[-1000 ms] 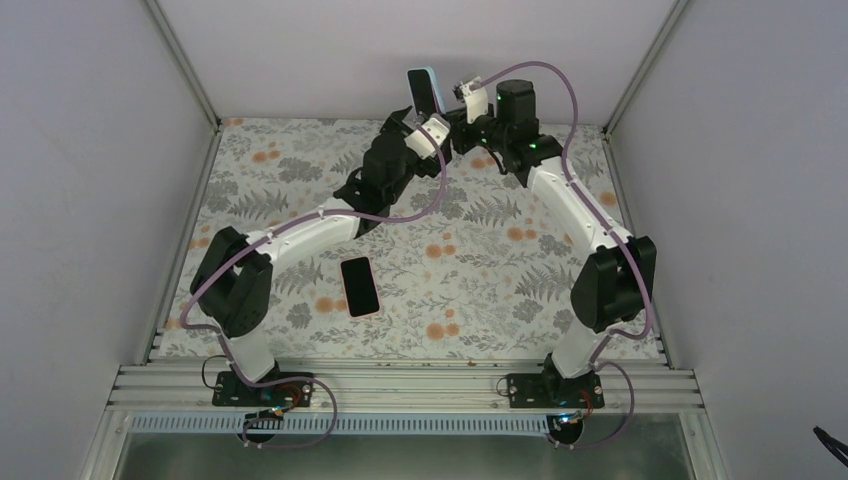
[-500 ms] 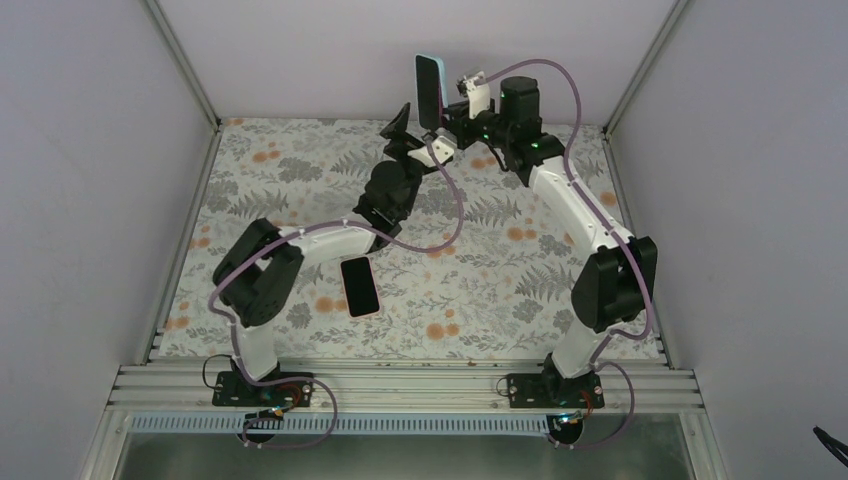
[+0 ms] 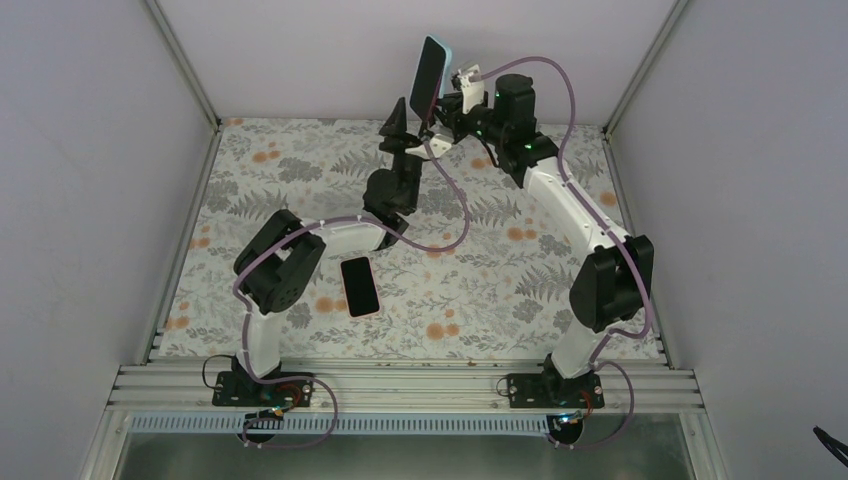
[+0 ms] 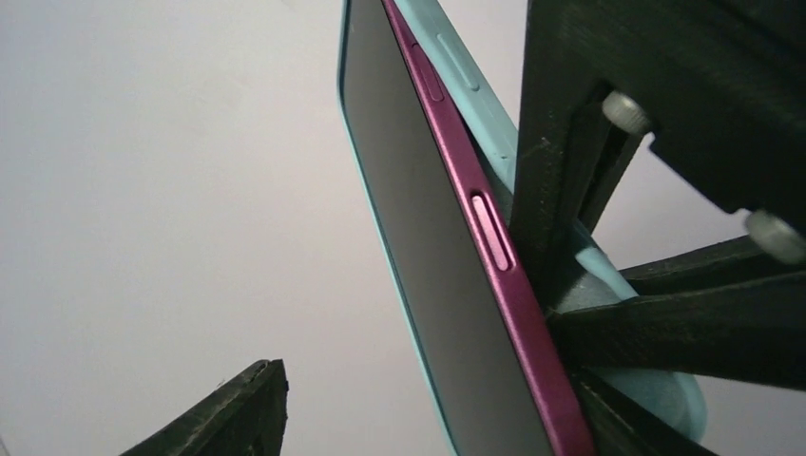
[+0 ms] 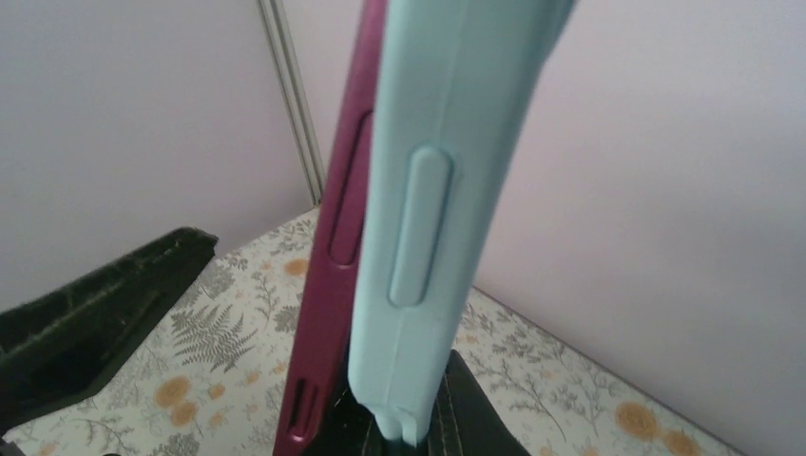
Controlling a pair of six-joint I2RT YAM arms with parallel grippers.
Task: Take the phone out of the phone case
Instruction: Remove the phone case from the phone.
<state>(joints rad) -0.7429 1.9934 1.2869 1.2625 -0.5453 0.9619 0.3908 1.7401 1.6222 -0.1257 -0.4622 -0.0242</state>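
Note:
Next, my right gripper moves back and down to lay the light blue case [image 3: 446, 52] on the floral cover between both arms and lets go, because that spot is clear.
My right gripper [image 3: 447, 104] is shut on the lower end of a light blue phone case [image 3: 446, 52] and holds it upright, high above the table's far edge. A phone with a magenta frame [image 3: 429, 68] sits in the case. In the right wrist view the magenta phone [image 5: 335, 256] stands a little apart from the case [image 5: 432, 209] along one side, above my right gripper [image 5: 409, 423]. My left gripper [image 3: 399, 113] is open just left of and below the phone. In the left wrist view the phone [image 4: 428, 266] lies between the fingers of my left gripper [image 4: 418, 418], with one fingertip [image 4: 242, 408] apart from it.
A second dark phone with a pink edge [image 3: 360, 286] lies flat on the floral table cover [image 3: 480, 280], near the left arm's elbow. The back wall stands close behind both grippers.
My left gripper has partly closed and risen beside the phone, and its arm has folded inward. My right gripper has lifted the cased phone and tilted its top to the right.

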